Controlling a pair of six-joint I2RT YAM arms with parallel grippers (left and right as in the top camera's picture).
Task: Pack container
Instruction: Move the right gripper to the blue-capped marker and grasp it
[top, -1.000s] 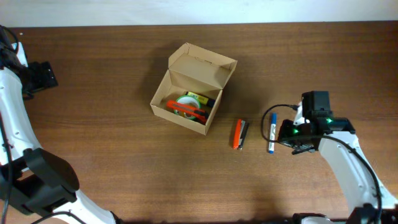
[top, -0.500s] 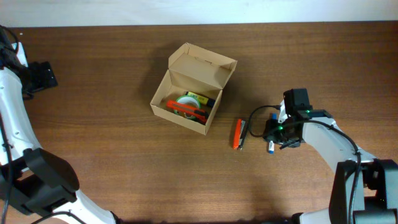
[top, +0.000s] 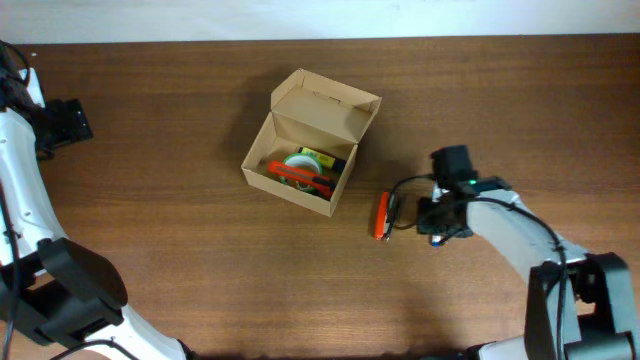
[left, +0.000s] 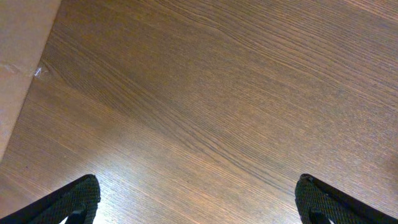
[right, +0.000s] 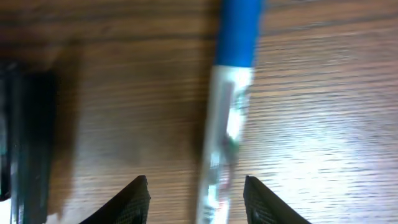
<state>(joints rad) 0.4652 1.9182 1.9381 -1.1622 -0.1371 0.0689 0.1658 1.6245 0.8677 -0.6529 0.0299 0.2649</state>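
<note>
I should move my low right gripper outward toward the pen's cap, then close on the pen's body (right: 220, 158).
The container (top: 300, 190) is an open tan cardboard box at the table's middle, with its flap lid (top: 330, 100) standing up at the back. Inside lie a tape roll (top: 299, 163) and an orange pen (top: 300, 178). My right gripper (top: 437, 218) is low over a blue-capped pen, which it mostly hides in the overhead view. In the right wrist view the pen (right: 227, 124) lies between my open fingers (right: 199, 202), which do not close on it. My left gripper (top: 65, 122) is far left, open and empty over bare wood (left: 199, 205).
An orange and black marker pair (top: 385, 215) lies on the table just left of my right gripper and shows as a dark shape in the right wrist view (right: 28, 143). A tan surface (left: 18, 50) borders the wood at the left wrist view's top left.
My right gripper has moved left and down over the blue pen, which now lies between its fingers. The left arm and the box have not moved.
</note>
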